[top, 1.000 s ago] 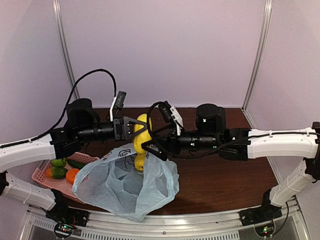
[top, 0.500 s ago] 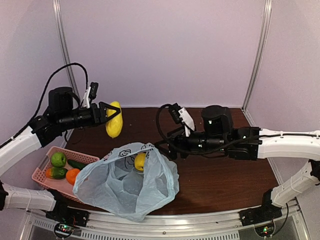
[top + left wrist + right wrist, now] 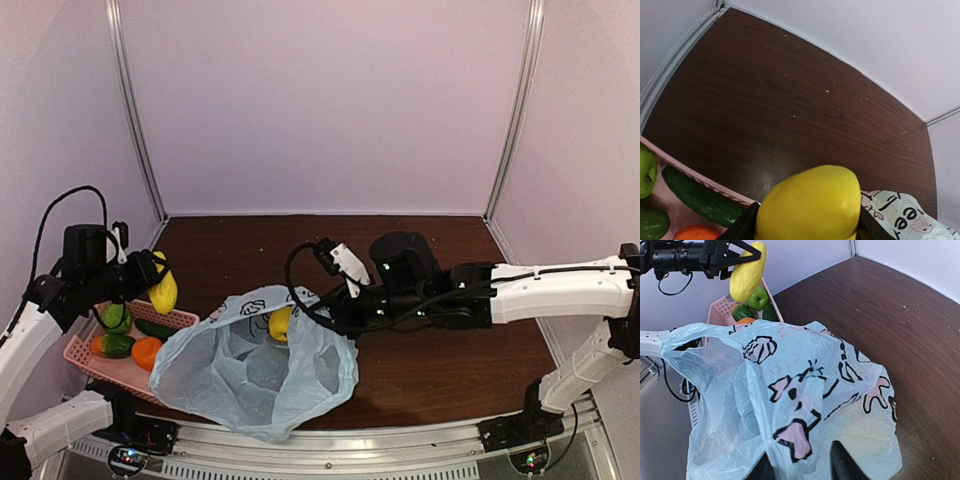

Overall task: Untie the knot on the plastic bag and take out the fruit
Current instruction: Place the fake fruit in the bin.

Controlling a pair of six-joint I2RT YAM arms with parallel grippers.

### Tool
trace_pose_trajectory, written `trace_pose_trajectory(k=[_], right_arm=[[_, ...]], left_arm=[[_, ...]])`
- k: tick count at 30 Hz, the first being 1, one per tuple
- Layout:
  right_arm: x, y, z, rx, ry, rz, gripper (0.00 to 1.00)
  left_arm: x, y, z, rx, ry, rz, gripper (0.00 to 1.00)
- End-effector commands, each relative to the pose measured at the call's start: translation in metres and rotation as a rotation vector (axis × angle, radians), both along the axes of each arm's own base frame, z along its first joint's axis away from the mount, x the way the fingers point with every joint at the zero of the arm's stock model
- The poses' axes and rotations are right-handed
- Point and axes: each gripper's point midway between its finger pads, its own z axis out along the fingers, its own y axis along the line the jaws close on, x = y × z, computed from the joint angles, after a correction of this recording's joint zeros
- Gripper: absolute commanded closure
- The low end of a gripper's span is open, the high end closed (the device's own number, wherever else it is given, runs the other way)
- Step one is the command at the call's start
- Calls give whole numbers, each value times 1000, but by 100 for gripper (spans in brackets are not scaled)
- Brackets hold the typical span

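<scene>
The yellow fruit hangs above the basket's far edge. Next, my left gripper moves back and down over the dark cucumber (image 3: 156,330) (image 3: 707,199) beside the orange piece and releases the fruit.
The pale blue plastic bag (image 3: 255,370) lies at the front of the table with its mouth gaping open; no knot shows. Inside it, a yellow fruit (image 3: 280,322) rests near the rim. My right gripper (image 3: 318,312) is at that rim, closing, its fingers either side of a printed fold of the bag (image 3: 800,390), fingertips (image 3: 840,460) low in the wrist view. My left gripper (image 3: 160,285) is shut on another yellow oval fruit (image 3: 810,200) and holds it above the pink basket's (image 3: 85,355) far edge.
The pink basket (image 3: 690,169) at the front left holds a green apple (image 3: 117,318), a dark cucumber (image 3: 152,328), another green piece (image 3: 115,345) and an orange one (image 3: 146,350). White walls and metal posts close in the table behind and at both sides.
My left arm has carried the yellow fruit from above the bag leftward and down to the basket. My right gripper has dropped down and left onto the bag's rim.
</scene>
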Motion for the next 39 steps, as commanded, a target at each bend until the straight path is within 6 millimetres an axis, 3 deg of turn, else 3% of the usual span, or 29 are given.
trace_pose_trajectory(k=[1,4,13,19,24,28,31,36,39], right_arm=[[-2,8,15,38,-9,8,86],[0,6,19,52,-17,-2,100],[3,2,23,67,-33,-28,100],[4,2,24,71,-35,-31,100],[3,2,23,70,-31,-31,100],[4,1,21,68,-30,-36,100],[4,2,22,72,-30,-37,100],[5,4,25,78,-32,-39,100],[5,4,25,78,-31,-38,100]], left_arm=[[-18,32,-41,6,101,196,54],[-30,48,-51,-16,96,301,55],[-49,71,-85,11,157,439,54],[-50,83,-98,56,187,501,51],[-45,80,-109,43,224,493,48],[-42,81,-107,64,227,489,39],[-42,83,-102,83,221,487,23],[-47,89,-95,123,226,502,5],[-48,91,-89,128,214,506,2]])
